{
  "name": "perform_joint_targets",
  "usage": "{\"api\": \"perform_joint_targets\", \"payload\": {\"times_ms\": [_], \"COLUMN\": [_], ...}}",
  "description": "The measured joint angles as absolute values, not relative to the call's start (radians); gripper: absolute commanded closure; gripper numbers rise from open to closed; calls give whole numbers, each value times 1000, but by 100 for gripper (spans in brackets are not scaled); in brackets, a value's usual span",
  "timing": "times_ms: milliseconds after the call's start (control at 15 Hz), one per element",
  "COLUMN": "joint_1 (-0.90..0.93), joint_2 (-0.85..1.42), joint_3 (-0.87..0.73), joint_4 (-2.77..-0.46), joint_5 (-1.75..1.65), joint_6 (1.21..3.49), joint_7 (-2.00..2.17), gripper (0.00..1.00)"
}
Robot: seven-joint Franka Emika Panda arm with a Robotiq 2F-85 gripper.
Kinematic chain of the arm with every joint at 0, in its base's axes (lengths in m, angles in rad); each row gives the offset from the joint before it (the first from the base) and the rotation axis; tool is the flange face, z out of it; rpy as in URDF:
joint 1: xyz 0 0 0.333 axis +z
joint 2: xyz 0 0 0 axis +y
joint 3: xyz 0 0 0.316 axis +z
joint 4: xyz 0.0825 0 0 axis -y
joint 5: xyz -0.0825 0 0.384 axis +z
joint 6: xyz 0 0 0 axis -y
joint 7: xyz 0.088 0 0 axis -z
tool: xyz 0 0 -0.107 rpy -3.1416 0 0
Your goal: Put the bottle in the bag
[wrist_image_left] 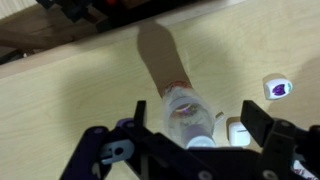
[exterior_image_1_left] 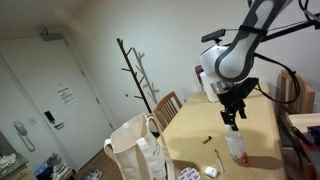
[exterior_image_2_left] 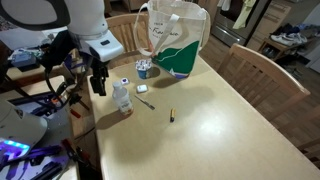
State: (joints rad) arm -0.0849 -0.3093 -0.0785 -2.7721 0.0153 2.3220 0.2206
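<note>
My gripper moves outward onto the bottle's top next, then closes. Its spread fingers hang short of the bottle on the base side.
The small clear bottle (exterior_image_1_left: 237, 148) with a pale top and reddish band stands upright on the wooden table, also seen in an exterior view (exterior_image_2_left: 122, 97). My gripper (exterior_image_1_left: 232, 118) hangs open just above it, also seen in an exterior view (exterior_image_2_left: 97, 84). In the wrist view the bottle (wrist_image_left: 183, 104) shows from above between the two spread black fingers of the gripper (wrist_image_left: 180, 130), and neither finger touches it. The off-white tote bag (exterior_image_2_left: 180, 40) stands open at the table's far end, its handles up. It also shows in an exterior view (exterior_image_1_left: 135, 150).
A small white container with a purple top (wrist_image_left: 279, 88) and a white item (wrist_image_left: 237, 131) lie close to the bottle. A small dark object (exterior_image_2_left: 171, 116), a thin utensil (exterior_image_2_left: 146, 102) and a cup (exterior_image_2_left: 143, 68) are on the table. Wooden chairs (exterior_image_2_left: 250, 65) stand around it.
</note>
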Motion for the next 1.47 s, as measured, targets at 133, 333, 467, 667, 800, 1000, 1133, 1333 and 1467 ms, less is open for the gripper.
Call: {"api": "perform_joint_targets", "payload": {"times_ms": [133, 333, 467, 667, 800, 1000, 1133, 1333, 1467], "joint_1": [-92, -92, -92, -91, -89, -86, -85, -83, -82], "joint_2": [-309, -309, -304, -285, -272, -256, -252, -251, -251], "joint_3": [-75, -73, -75, -88, -101, -114, -120, -123, -122], "joint_4": [-2772, -2772, -2773, -2773, -2773, -2773, -2773, -2772, -2768], "joint_5": [-29, -66, -67, -50, -22, 42, 78, 100, 101], "joint_6": [2330, 2385, 2447, 2508, 2520, 2520, 2518, 2514, 2500], "joint_7": [220, 212, 188, 154, 133, 93, 72, 60, 60], "gripper": [0, 0, 25, 40, 53, 72, 86, 92, 92]}}
